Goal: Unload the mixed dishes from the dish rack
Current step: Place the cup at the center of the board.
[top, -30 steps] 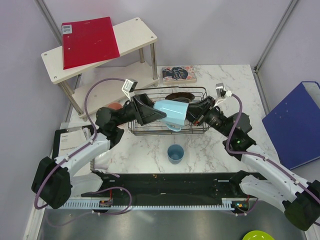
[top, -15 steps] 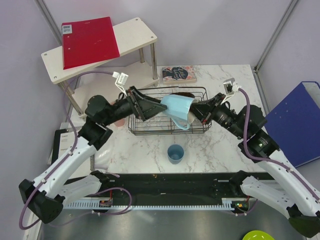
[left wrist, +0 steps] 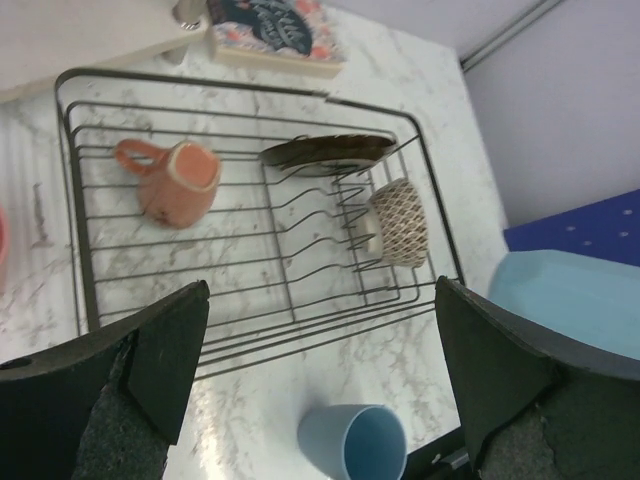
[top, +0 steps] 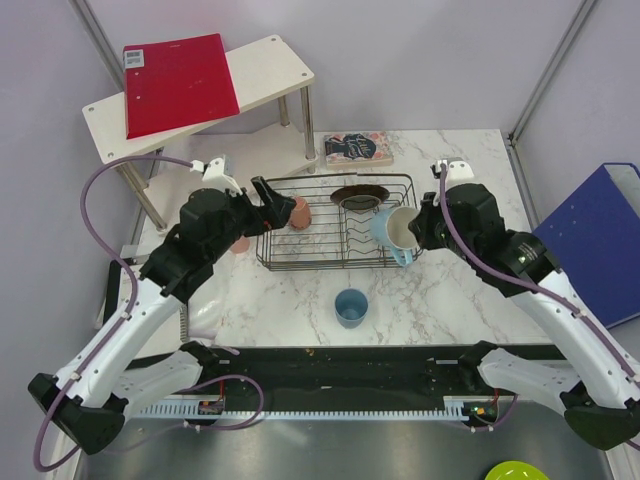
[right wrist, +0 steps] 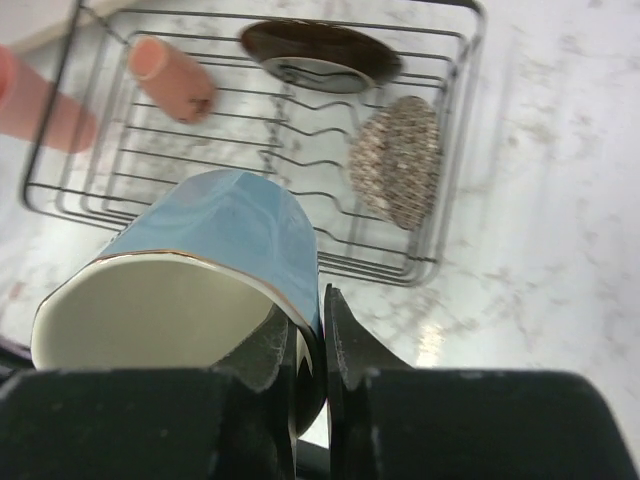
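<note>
My right gripper moves back and down next, then sets the mug (right wrist: 225, 225) on the empty table close to the blue cup.
The dish rack (top: 335, 255) of dark wire stands mid-table. In it lie a small salmon cup with a handle (left wrist: 175, 180), a dark red-brown plate (left wrist: 328, 153) and a brown-speckled bowl (left wrist: 400, 220). My right gripper (right wrist: 308, 322) is shut on the rim of the light-blue mug (right wrist: 225, 225), one finger inside its cream interior, and holds it above the rack's right end (top: 395, 232). My left gripper (left wrist: 320, 300) hangs open and empty over the rack's left side (top: 268, 203). A blue cup (top: 350, 306) stands on the table in front of the rack. A salmon-pink tumbler (right wrist: 35, 100) lies left of the rack.
A white two-tier shelf (top: 265, 70) with a red folder (top: 178, 82) stands at the back left. A book (top: 357, 148) lies behind the rack. A blue binder (top: 590, 245) leans at the right. A lime-green dish (top: 515, 470) sits at the bottom right.
My left gripper has let go of the light-blue mug, opened wide and drawn back to the left. My right gripper has carried the mug off to the rack's right end.
</note>
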